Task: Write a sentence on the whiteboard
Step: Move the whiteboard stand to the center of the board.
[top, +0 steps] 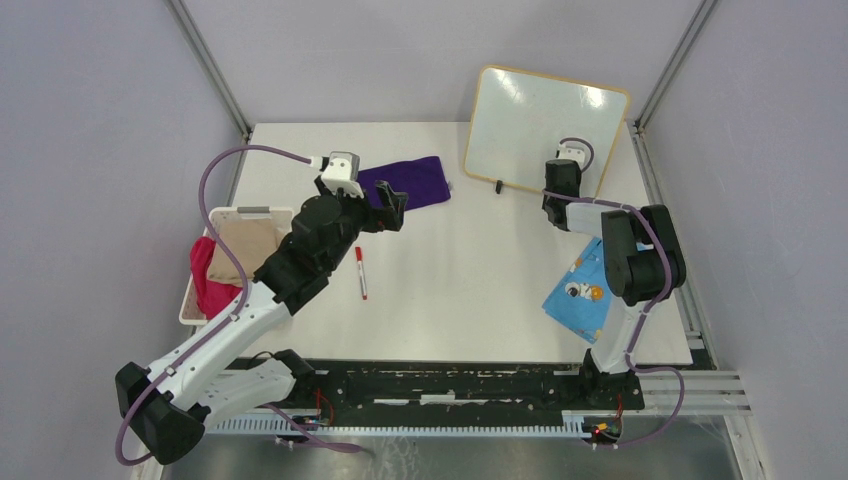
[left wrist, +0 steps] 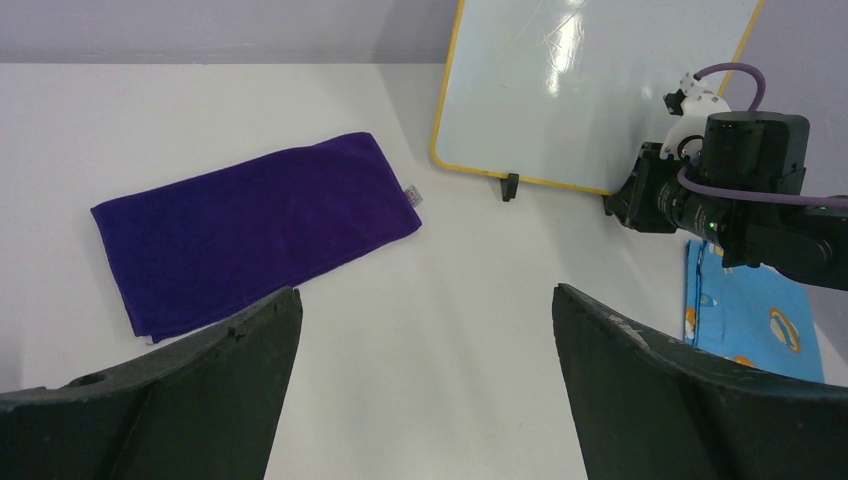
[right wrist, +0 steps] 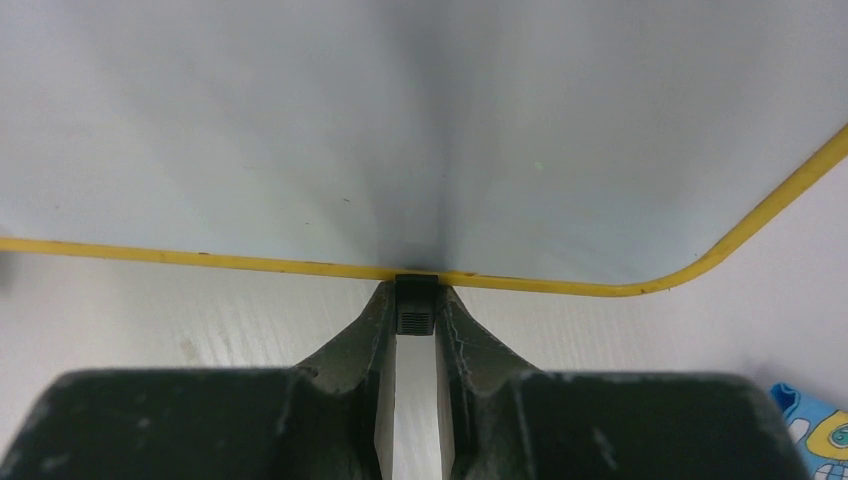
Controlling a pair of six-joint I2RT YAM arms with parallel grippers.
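The whiteboard stands crooked at the far edge of the table, so the robot's right gripper will next drag the whiteboard's foot back onto the bare table (top: 508, 266) beside the blue sheet and release it there.
The whiteboard (top: 540, 125) stands tilted at the back right, its yellow-framed face (left wrist: 590, 90) glossy and blank. No sentence shows on it. My right gripper (right wrist: 416, 300) is low at the board's bottom edge (right wrist: 200, 255), its two fingers pinched on a small black foot (right wrist: 416, 314) of the board. From above, that gripper (top: 560, 178) sits in front of the board's lower right part. A red marker (top: 360, 272) lies on the table near the middle. My left gripper (top: 392, 205) hovers open above the table (left wrist: 425, 300), holding nothing.
A purple cloth (top: 405, 183) lies flat behind the left gripper. A white basket (top: 250, 212) with beige and pink cloths sits at the left edge. A blue patterned sheet (top: 580, 295) lies at the right, under the right arm.
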